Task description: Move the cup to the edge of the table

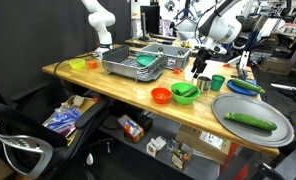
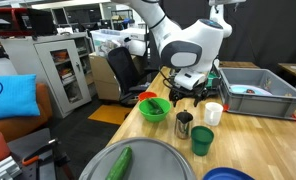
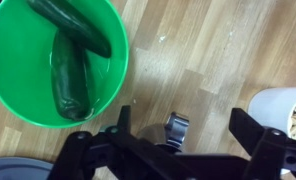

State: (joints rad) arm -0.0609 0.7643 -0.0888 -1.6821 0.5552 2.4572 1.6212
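The small silver cup's narrow shiny part shows below, between my two spread fingers. So I should next lower my open gripper over it with a slight turn.
The small shiny silver cup stands upright on the tan wooden table, near its end. In the wrist view the cup shows between my two black fingers, close to the wrist. My gripper is open and empty, just above and behind the cup and not touching it. In an exterior view the gripper hangs just above and behind the cup. In the other exterior view the gripper hovers over the table, and the cup shows just below it.
A green bowl with dark green vegetables sits beside the cup. A white cup, a green plastic cup, a grey plate with a cucumber, a blue plate and a dish rack are nearby.
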